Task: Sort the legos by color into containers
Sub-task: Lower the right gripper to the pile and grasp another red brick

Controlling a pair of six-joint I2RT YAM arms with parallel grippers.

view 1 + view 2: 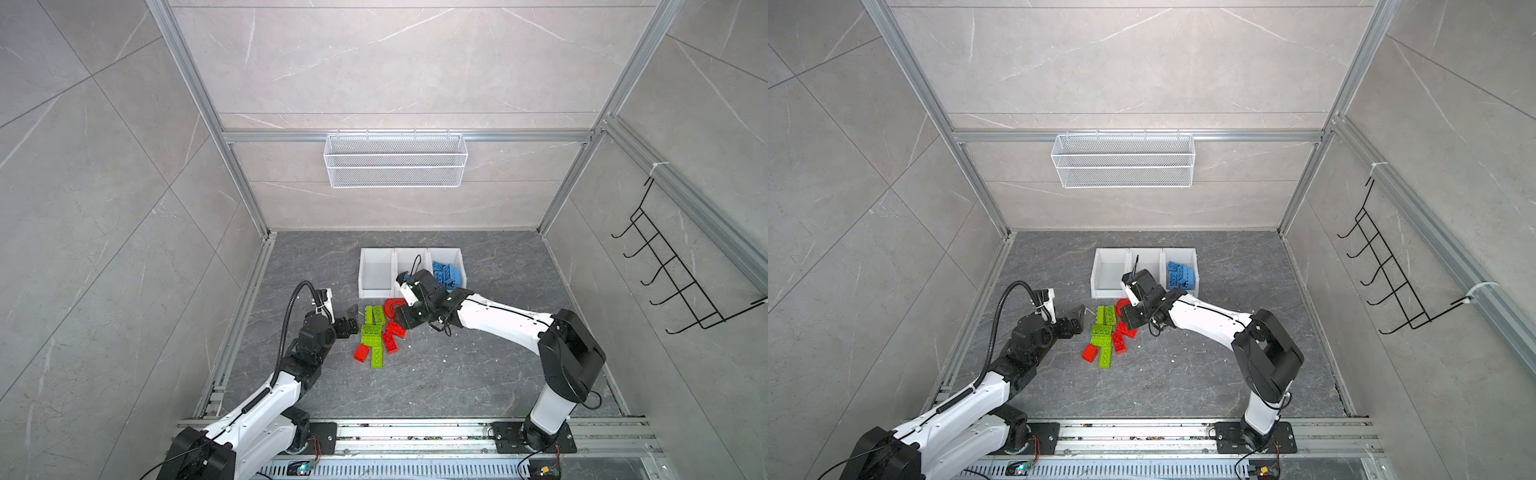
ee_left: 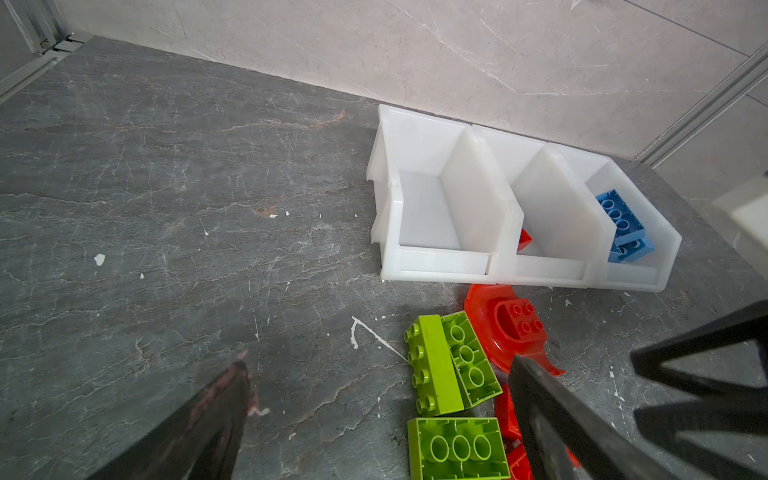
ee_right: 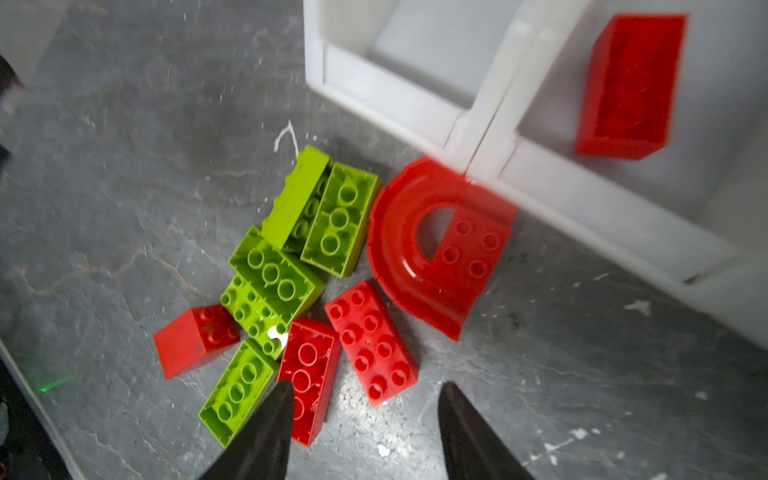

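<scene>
The upturned red brick lies below the right gripper's fingers and nearer the robot's base, so the right gripper next needs to move back and down over the upturned red brick [image 1: 389,342] beside the lime green legos.
Three joined white containers [image 1: 376,291] stand at the back of the floor. The right one holds several blue legos [image 1: 446,274], the middle one a red brick [image 3: 627,83], and the left one shows nothing inside. In front of them lies a pile of lime green legos [image 1: 374,328] and red legos [image 3: 370,340], with a red arch [image 3: 436,249] against the bins' front lip. My right gripper [image 3: 366,385] hovers open over the pile's right side, holding nothing. My left gripper [image 2: 379,361] stands wide open just left of the pile, also holding nothing.
A white wire mesh basket [image 1: 395,162] hangs on the back wall. A black wire hook rack [image 1: 673,270] is fixed to the right wall. Aluminium rails [image 1: 245,332] border the grey stone floor. The right arm's black finger frame [image 2: 706,395] shows close to my left gripper.
</scene>
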